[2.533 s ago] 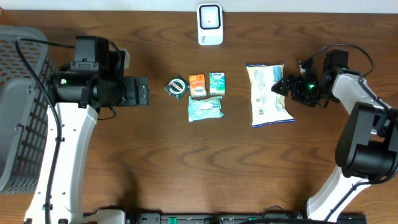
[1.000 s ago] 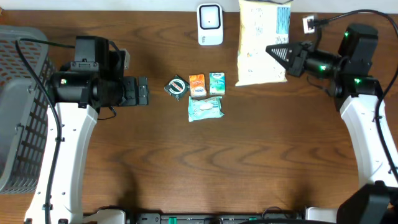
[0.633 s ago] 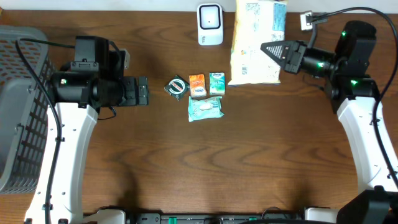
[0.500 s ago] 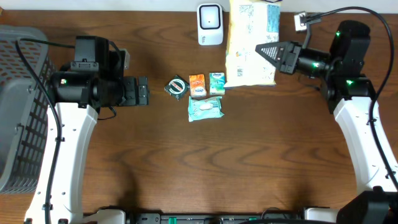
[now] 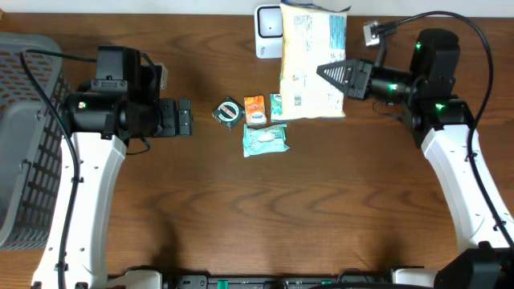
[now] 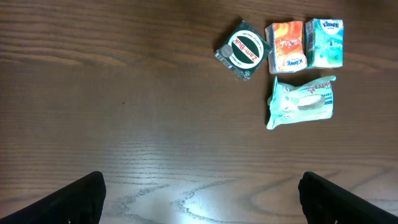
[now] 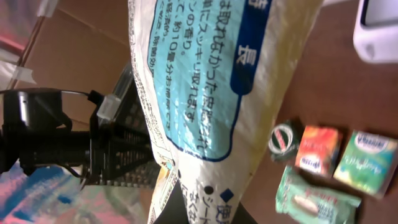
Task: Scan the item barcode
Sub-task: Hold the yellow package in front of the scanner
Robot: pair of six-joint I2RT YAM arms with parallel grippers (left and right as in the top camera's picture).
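My right gripper will next move away from the scanner (image 5: 267, 28) and lower the bag. It will let go of the bag on the bare wood, which is below the gripper and clear of packs.
A pale yellow bag of cleaning sheets with blue print hangs above the table at the back, pinched at its lower right side by my right gripper (image 5: 324, 73), which is shut on it. The bag's left edge overlaps the white scanner (image 5: 267, 28) standing at the table's far edge. In the right wrist view the bag (image 7: 211, 81) fills the middle, my right gripper (image 7: 208, 214) clamps its bottom, and the scanner (image 7: 379, 28) shows at the top right. My left gripper (image 5: 186, 117) stands open over bare wood, its fingers (image 6: 78, 199) wide apart with nothing between them.
A square green box with a round label (image 5: 230, 111), an orange pack (image 5: 254, 110), a green tissue pack (image 5: 275, 107) partly under the bag, and a teal wipes pack (image 5: 265, 139) lie mid-table. A grey mesh basket (image 5: 24, 136) stands at the left edge.
My right arm lifted the bag of cleaning sheets off the table and carried it left along the far edge until it overlaps the scanner. The left arm has not moved.
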